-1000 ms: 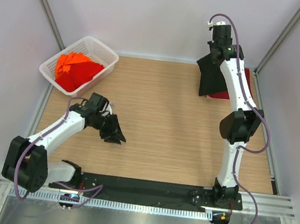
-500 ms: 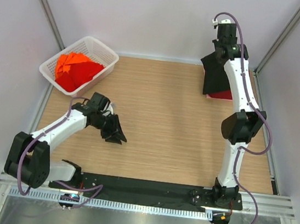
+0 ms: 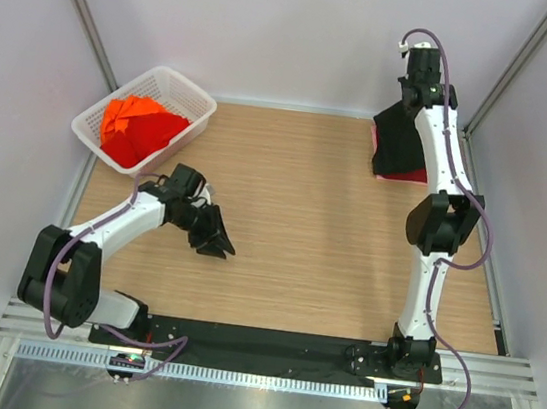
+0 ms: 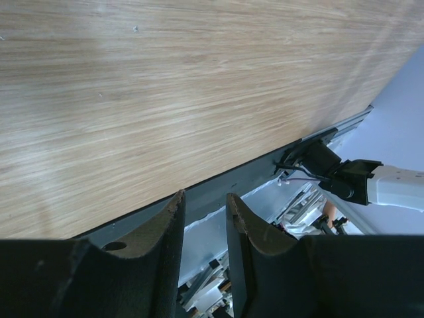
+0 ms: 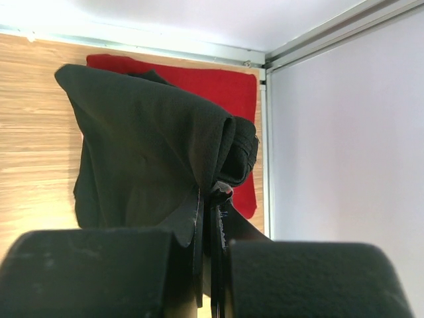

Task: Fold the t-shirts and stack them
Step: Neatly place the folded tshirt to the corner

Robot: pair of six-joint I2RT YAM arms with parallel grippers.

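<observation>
My right gripper will go down toward the red t-shirt's far corner [image 5: 244,85] by the side and let go of the fold of the black t-shirt there, because that corner is below the gripper.
A black t-shirt [image 3: 398,140] hangs bunched from my right gripper [image 3: 412,100], which is shut on a fold of it at the back right corner. In the right wrist view the black t-shirt [image 5: 146,146] drapes from the right gripper [image 5: 212,199] over a flat dark red t-shirt [image 5: 218,83] lying on the table. The red t-shirt's edge [image 3: 414,175] peeks out below the black cloth. Bright orange-red t-shirts [image 3: 133,125] fill the basket. My left gripper [image 3: 216,245] hovers low over bare wood at mid left, open and empty; its jaws [image 4: 204,202] stand a little apart.
A white lattice basket [image 3: 195,95] stands at the back left. Metal frame posts and white walls close in the back corners. A black base strip [image 3: 275,344] runs along the near edge of the wooden table [image 3: 292,217].
My right arm has carried the black t-shirt rightward, over the dark red t-shirt. The left gripper has drifted slightly to the right.
</observation>
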